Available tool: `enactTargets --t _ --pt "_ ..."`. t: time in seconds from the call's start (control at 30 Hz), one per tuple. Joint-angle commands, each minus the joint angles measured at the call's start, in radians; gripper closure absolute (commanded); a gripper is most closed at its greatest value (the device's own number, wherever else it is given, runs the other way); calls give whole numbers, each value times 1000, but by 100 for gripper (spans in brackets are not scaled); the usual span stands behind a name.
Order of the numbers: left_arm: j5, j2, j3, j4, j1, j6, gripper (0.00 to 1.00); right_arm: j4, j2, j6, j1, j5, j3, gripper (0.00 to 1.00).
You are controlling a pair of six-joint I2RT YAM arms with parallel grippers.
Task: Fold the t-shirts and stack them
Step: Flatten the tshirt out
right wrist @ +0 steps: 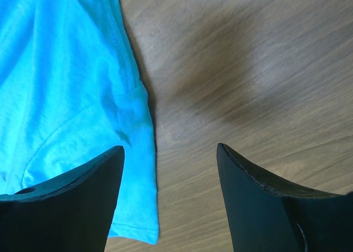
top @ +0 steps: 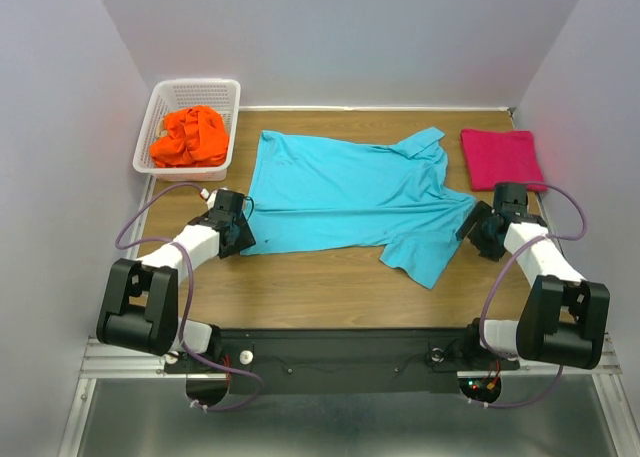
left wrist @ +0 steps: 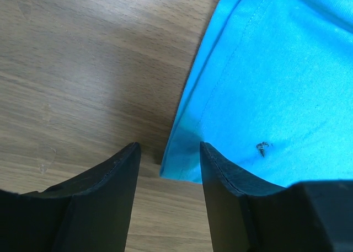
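The robot's right gripper will next move outward and down to close on the shirt's corner at the sleeve seam [top: 472, 200] [right wrist: 141, 96], because its open fingers are still short of it.
A turquoise-blue t-shirt [top: 345, 192] lies spread flat on the middle of the wooden table. My left gripper [top: 243, 237] is low at the shirt's near left hem corner. In the left wrist view this gripper [left wrist: 169, 147] is open, with that corner of the turquoise cloth [left wrist: 276, 70] lying between its fingertips. My right gripper [top: 474, 227] sits at the shirt's right side by the sleeve. In the right wrist view it [right wrist: 170, 148] is open, its left finger over the sleeve edge [right wrist: 66, 70] and its right finger over bare wood. A folded magenta-pink t-shirt [top: 500, 157] lies back right. A crumpled orange t-shirt [top: 188, 137] is in the basket.
A white lattice basket [top: 200, 82] stands at the back left corner of the table. White walls close in the table on three sides. Bare wood [top: 310, 277] runs between the shirt's near edge and the arm bases.
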Motion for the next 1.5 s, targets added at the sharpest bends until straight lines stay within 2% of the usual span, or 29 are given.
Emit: enactTargets --t 0.0,0.17,0.23,0.27,0.3,0.47,0.73,0.93,1.1,1.3,1.33,1.4,1.43,1.47 --pt "11 22 -27 -1 -6 -9 46 -5 -4 -16 -4 -37 -12 26" --pt "32 33 -31 23 -8 -10 62 9 54 -30 -4 -96 12 27" --pt "31 22 -36 26 -8 -6 72 20 66 -28 -4 -113 27 28" --pt "29 19 -37 28 -8 -4 74 32 74 -25 -4 -115 34 28" --pt "29 10 -39 29 -6 -6 82 44 82 -25 -4 -113 46 30" --pt "31 -8 -45 35 -6 -4 100 64 135 -16 -4 -124 96 34" --pt "35 -27 -54 45 -8 -4 100 76 204 2 -3 -66 159 40" --pt "37 -34 -56 45 -8 -4 100 107 258 16 -3 -106 173 47" --pt "38 -34 -57 49 -6 -4 100 124 316 16 -3 -136 169 47" --pt "31 -56 -47 39 -8 -12 100 125 321 19 -3 -117 140 68" --pt "26 -60 -40 35 -8 -13 100 124 312 21 -4 -109 136 79" --pt "5 -76 -5 13 1 0 100 118 281 22 -4 -90 141 89" --pt "-3 -80 12 2 7 10 100 115 248 22 -4 -68 149 99" --pt "-8 -91 31 -9 26 16 100 104 226 19 -4 -64 161 99"
